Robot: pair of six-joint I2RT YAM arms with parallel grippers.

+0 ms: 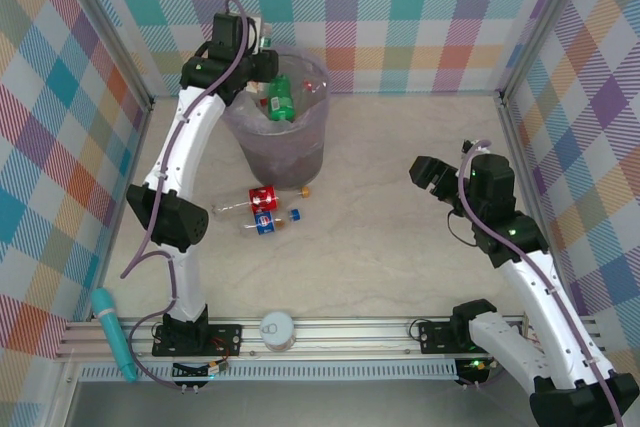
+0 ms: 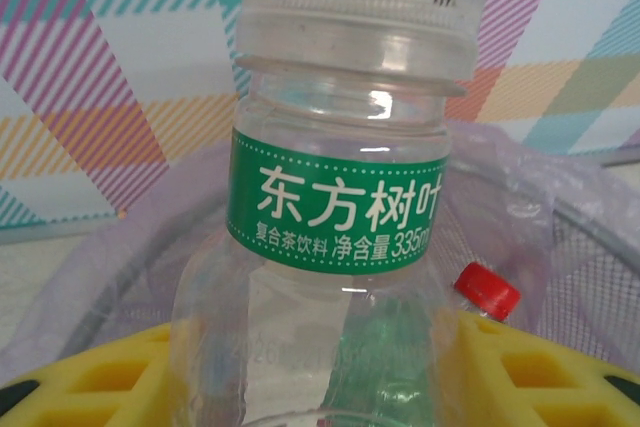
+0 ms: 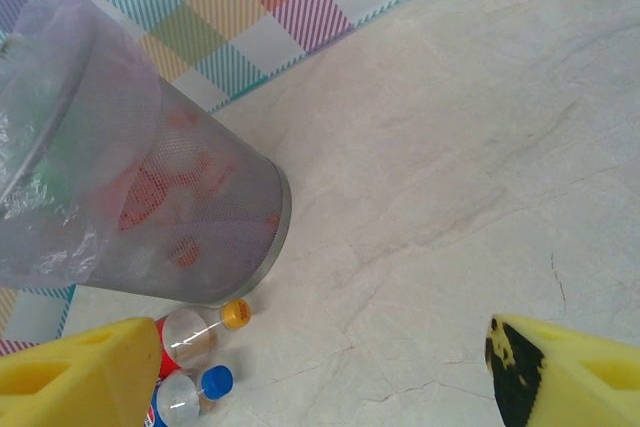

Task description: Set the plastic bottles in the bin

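My left gripper, still by the bin's rim, lowers the clear bottle toward the green one next and releases it, as the bin's opening [image 1: 283,89] [image 2: 500,242] lies below.
My left gripper [image 1: 260,59] [image 2: 330,377] is shut on a clear plastic bottle [image 2: 340,207] with a green label and a white cap. It holds the bottle upright between yellow fingers [image 2: 540,367] above the far left rim of the bin [image 1: 278,142]. In the bin lie a green bottle [image 1: 281,97] and red-capped bottles [image 2: 487,290]. Two bottles lie on the table in front of the bin: a red-labelled one [image 1: 258,199] [image 3: 190,332] with an orange cap, and a blue-labelled one [image 1: 266,224] [image 3: 185,397]. My right gripper [image 1: 430,175] [image 3: 320,387] hangs open and empty at the right.
A white canister with a grey lid [image 1: 277,328] stands at the near edge between the arm bases. A teal tool [image 1: 112,332] lies at the near left. Checked walls close in the table on three sides.
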